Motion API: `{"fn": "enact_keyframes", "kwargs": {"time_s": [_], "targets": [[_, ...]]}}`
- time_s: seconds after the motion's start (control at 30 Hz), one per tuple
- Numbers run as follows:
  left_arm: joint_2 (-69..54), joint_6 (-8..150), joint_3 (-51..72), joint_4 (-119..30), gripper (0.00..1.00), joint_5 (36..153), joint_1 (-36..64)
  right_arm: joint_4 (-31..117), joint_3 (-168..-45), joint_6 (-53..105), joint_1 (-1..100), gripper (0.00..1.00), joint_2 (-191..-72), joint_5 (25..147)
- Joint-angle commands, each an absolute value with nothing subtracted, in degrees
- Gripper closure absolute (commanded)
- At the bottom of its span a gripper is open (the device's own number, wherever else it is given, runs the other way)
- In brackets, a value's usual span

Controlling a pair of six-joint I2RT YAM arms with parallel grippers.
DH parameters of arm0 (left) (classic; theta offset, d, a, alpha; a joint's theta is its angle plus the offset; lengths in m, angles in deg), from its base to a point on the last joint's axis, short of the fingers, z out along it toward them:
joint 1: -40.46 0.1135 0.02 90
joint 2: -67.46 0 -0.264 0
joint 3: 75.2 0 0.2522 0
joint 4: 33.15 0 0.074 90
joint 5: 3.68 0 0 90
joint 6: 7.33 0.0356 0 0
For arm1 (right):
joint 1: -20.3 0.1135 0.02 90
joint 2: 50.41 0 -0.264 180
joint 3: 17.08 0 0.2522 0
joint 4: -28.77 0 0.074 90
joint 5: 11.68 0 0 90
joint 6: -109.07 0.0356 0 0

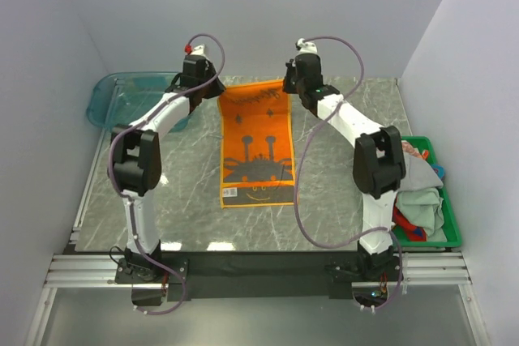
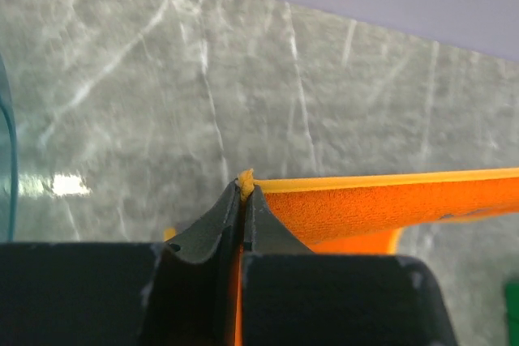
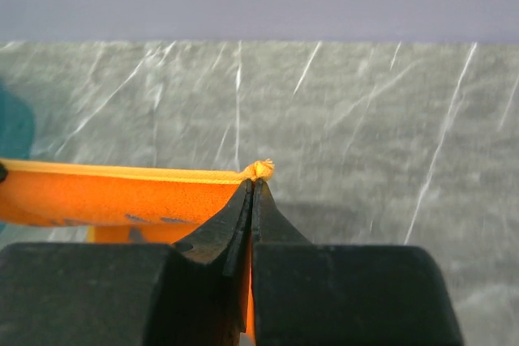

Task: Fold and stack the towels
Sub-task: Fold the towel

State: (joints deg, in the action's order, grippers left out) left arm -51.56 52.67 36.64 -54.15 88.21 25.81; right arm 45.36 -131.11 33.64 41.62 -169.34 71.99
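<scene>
Next I should lower my left gripper back toward the towel's near corner by the label (image 1: 224, 202), which lies below and back of it, and release, with the towel's far edge taut.
An orange towel (image 1: 256, 147) with a dark print lies lengthwise on the marble table, its far edge lifted. My left gripper (image 1: 212, 91) is shut on the far left corner; the left wrist view shows the towel (image 2: 381, 212) pinched at the gripper (image 2: 244, 186). My right gripper (image 1: 290, 87) is shut on the far right corner; the right wrist view shows the towel (image 3: 122, 196) pinched at the gripper (image 3: 254, 184). The far edge hangs taut between them. Other towels (image 1: 418, 200), grey-white, pale green and red, lie piled in the green crate (image 1: 451, 228) at the right.
A clear teal plastic tub (image 1: 122, 95) stands at the far left of the table. The green crate stands at the right edge. Walls close in the back and both sides. A metal rail runs along the near edge by the arm bases.
</scene>
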Motion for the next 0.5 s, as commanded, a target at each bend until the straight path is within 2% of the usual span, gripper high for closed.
{"fn": "enact_keyframes", "kwargs": {"time_s": [0.0,0.47], "targets": [[-43.4,51.7,31.6,-53.6,0.99,85.9,28.3,43.1,-124.5,34.4,38.8,1.0,-159.8,67.9],[-24.1,47.1,6.9,-60.3,0.99,87.6,24.2,48.3,-101.4,41.1,41.7,1.0,-142.4,70.8]]}}
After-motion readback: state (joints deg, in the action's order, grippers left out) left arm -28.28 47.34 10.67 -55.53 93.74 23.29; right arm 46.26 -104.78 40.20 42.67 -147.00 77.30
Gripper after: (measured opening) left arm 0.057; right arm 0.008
